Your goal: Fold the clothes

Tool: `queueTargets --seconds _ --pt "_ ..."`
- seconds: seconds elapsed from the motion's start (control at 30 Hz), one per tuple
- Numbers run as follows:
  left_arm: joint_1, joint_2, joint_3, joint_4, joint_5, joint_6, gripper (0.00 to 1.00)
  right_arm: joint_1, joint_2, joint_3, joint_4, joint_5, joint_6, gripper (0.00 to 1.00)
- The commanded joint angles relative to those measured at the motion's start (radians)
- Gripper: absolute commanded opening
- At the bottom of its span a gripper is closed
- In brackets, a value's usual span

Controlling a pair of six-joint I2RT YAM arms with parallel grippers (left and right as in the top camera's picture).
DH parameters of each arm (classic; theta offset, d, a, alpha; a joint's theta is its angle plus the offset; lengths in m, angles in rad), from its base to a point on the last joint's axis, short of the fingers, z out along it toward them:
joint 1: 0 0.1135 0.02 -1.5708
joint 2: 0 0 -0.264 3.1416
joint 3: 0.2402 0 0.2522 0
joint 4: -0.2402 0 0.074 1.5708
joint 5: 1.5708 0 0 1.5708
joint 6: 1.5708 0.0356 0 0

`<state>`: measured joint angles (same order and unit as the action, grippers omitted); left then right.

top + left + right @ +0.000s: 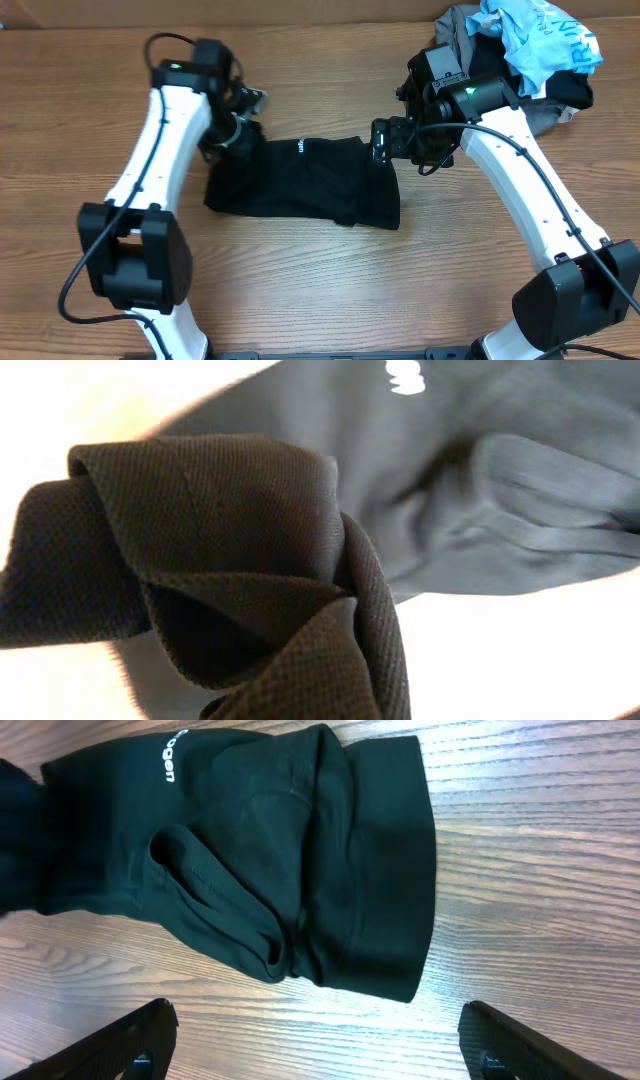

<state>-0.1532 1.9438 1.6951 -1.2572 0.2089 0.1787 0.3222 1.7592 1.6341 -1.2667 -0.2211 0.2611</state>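
Note:
My right gripper is open above the middle of the shirt's short edge (392, 188) (424, 885), where bare wood borders it, so I should lower my fingers to pinch it there.
The black T-shirt (310, 185) lies mid-table, folded into a long band, with its small white logo (299, 146) near the far edge. My left gripper (240, 128) is at the shirt's far left corner. In the left wrist view a bunched, lifted fold of the shirt (250, 560) fills the jaw area and hides the fingers. My right gripper (384, 141) hovers over the shirt's far right corner. In the right wrist view its fingers (318, 1016) are wide open with only bare wood between them, just past the shirt's folded edge (330, 870).
A heap of clothes sits at the back right corner: a light blue printed garment (540, 35) on top of grey garments (462, 25) and dark fabric (572, 92). The wooden table (80, 80) shows bare wood on the left and in front of the shirt.

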Motion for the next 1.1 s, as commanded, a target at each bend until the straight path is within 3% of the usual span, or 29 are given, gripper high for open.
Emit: queueTargets --seconds 0.0,0.07,0.13,0.2,0.43,0.8,1.07 --pt "-0.071 0.036 -0.032 0.002 0.054 -0.053 0.16 -0.004 -0.006 0.001 0.006 -0.001 0.001 0.93" --pt "-0.103 0.052 -0.041 0.0 0.053 -0.053 0.27 -0.004 -0.006 0.001 0.005 0.008 0.001 0.94" --pt "-0.125 0.063 -0.042 -0.003 0.047 -0.053 0.49 -0.007 -0.006 0.001 0.005 0.01 0.002 0.94" --pt "-0.139 0.072 -0.042 -0.002 0.023 -0.053 0.99 -0.019 0.001 0.001 0.002 0.009 0.005 0.94" --pt "-0.088 0.071 0.012 -0.063 -0.044 -0.082 1.0 -0.105 0.058 -0.035 0.006 -0.105 -0.01 0.94" --pt "0.067 0.07 0.355 -0.198 -0.043 -0.082 1.0 -0.119 0.087 -0.301 0.233 -0.278 -0.029 0.93" --pt "0.094 0.07 0.401 -0.175 -0.065 -0.079 1.0 -0.119 0.089 -0.497 0.446 -0.267 -0.029 0.85"
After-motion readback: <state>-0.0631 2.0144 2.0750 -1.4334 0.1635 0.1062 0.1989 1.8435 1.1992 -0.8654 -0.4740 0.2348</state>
